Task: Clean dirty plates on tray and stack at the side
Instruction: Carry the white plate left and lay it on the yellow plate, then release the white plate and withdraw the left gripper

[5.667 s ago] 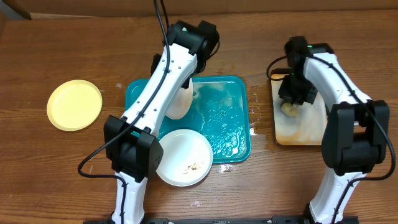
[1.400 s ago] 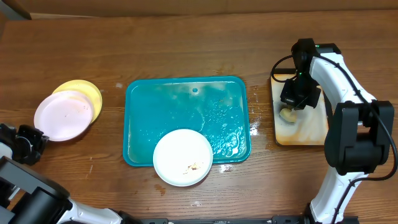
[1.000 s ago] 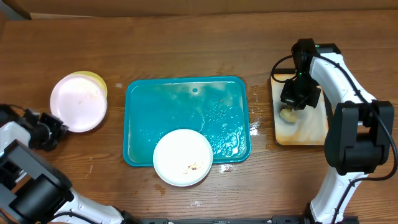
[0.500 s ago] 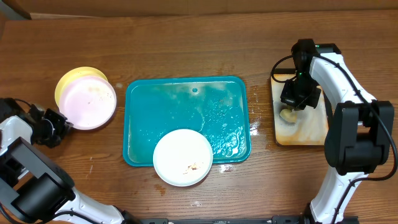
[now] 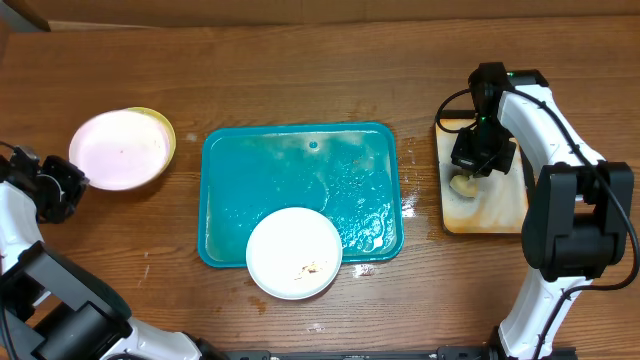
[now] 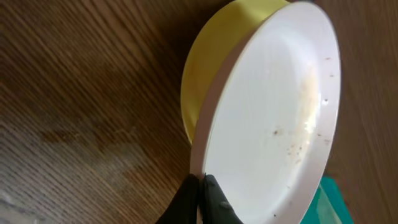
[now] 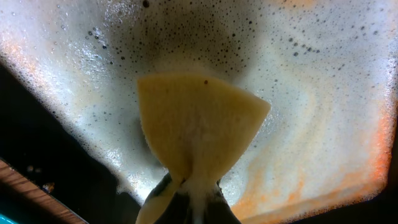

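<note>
My left gripper carries the white plate down onto the pale yellow plate next, before it releases the white plate's near rim.
My left gripper is shut on the near rim of a white plate with a few brown specks. It holds the plate tilted over the pale yellow plate, which lies on the table left of the teal tray. The left wrist view shows the fingertips pinching the white plate's edge, with the yellow plate behind. Another white plate, smeared brown, sits on the tray's front edge. My right gripper is shut on a yellow sponge.
A small, dark tray full of orange-stained suds lies at the right, under the sponge. The teal tray is wet, and water spots lie on the wood beside its right edge.
The left gripper has carried the white plate leftward and down, from over the teal tray to over the yellow plate. The right arm and sponge have not moved.
</note>
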Controlling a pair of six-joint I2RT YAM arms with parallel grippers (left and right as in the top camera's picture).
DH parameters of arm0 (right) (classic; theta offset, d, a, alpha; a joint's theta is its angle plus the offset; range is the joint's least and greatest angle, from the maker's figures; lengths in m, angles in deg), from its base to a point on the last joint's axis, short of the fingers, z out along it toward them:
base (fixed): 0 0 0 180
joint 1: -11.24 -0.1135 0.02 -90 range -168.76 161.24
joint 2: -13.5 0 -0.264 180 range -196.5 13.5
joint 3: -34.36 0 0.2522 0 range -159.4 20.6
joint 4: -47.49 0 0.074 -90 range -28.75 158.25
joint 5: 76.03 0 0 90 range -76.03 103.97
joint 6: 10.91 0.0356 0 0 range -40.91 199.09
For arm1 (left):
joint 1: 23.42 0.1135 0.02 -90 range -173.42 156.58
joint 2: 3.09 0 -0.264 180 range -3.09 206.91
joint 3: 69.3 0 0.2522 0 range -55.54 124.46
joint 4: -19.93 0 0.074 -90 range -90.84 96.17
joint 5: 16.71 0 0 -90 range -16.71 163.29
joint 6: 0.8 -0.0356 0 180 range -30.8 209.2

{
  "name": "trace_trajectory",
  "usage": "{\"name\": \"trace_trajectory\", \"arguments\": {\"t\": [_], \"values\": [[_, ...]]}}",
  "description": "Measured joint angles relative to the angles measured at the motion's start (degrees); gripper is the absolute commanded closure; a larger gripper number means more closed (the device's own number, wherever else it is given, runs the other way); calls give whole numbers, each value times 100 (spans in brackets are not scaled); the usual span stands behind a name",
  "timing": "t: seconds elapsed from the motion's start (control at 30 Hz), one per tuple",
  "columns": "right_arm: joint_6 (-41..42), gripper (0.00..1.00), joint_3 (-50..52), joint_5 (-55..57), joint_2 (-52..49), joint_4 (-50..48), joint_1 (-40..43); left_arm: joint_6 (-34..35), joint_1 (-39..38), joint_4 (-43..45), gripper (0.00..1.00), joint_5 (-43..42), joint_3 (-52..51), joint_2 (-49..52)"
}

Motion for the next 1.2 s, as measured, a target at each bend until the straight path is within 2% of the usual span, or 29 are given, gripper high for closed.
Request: {"name": "trace_trajectory", "arguments": {"t": [0.4, 0.97, 1.0, 1.07, 1.13, 1.2], "values": [[-15, 96, 0, 0, 0, 7, 0, 2, 0, 55, 96, 286, 0, 210], [-17, 96, 0, 0, 0, 57, 0, -2, -199, 846, 96, 358, 0, 457], [-15, 96, 0, -2, 0, 70, 0, -2, -205, 857, 93, 358, 0, 461], [-17, 96, 0, 0, 0, 105, 0, -42, -238, 876, 77, 361, 0, 496], [-13, 96, 0, 0, 0, 120, 0, -28, -251, 863, 76, 356, 0, 586], [-17, 96, 0, 0, 0, 127, 0, -20, -275, 791, 80, 356, 2, 723]]}}
